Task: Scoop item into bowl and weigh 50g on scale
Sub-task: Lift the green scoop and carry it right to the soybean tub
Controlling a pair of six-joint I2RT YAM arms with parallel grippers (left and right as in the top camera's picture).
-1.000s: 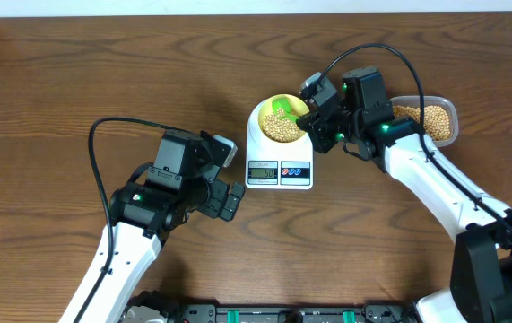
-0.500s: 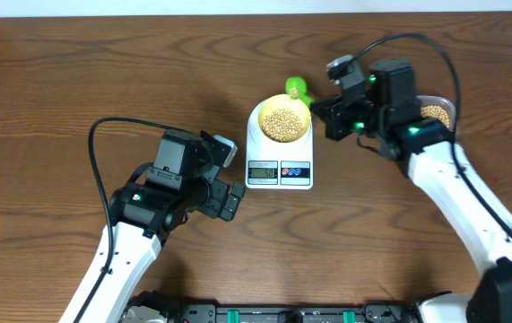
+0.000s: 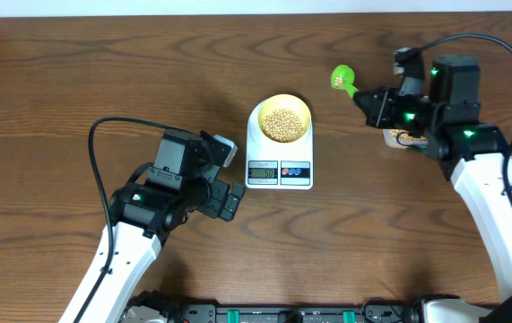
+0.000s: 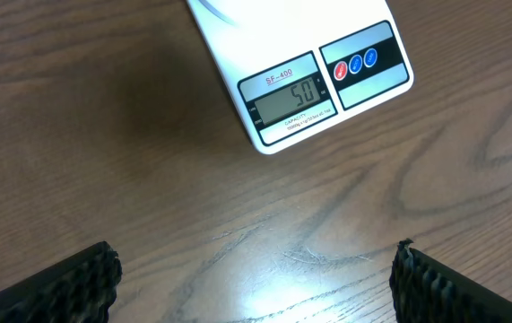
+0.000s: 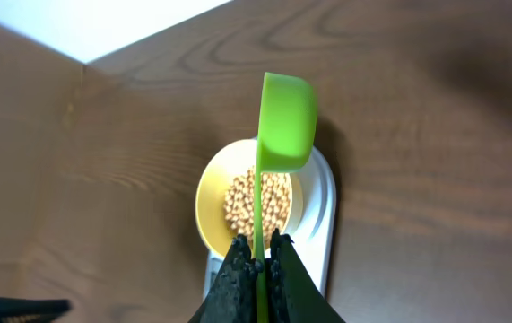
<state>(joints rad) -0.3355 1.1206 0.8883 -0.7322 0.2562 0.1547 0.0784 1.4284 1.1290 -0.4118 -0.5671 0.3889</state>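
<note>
My right gripper should next swing away from the bowl and down over the clear tub to let go of the scoop, because the scale's display shows the target weight.
The pale yellow bowl stands on the white scale and holds tan-yellow beans. The scale's display reads 50 in the left wrist view. My right gripper is shut on the handle of a green scoop, held in the air to the right of the scale. In the right wrist view the scoop is seen edge-on, with the bowl and beans beyond it. My left gripper is open and empty, high above the table left of the scale.
The clear tub of beans lies under my right arm, mostly hidden. A white wall runs along the table's far edge.
My right gripper has carried the green scoop from over the bowl up and away to the right. The left arm has not moved.
</note>
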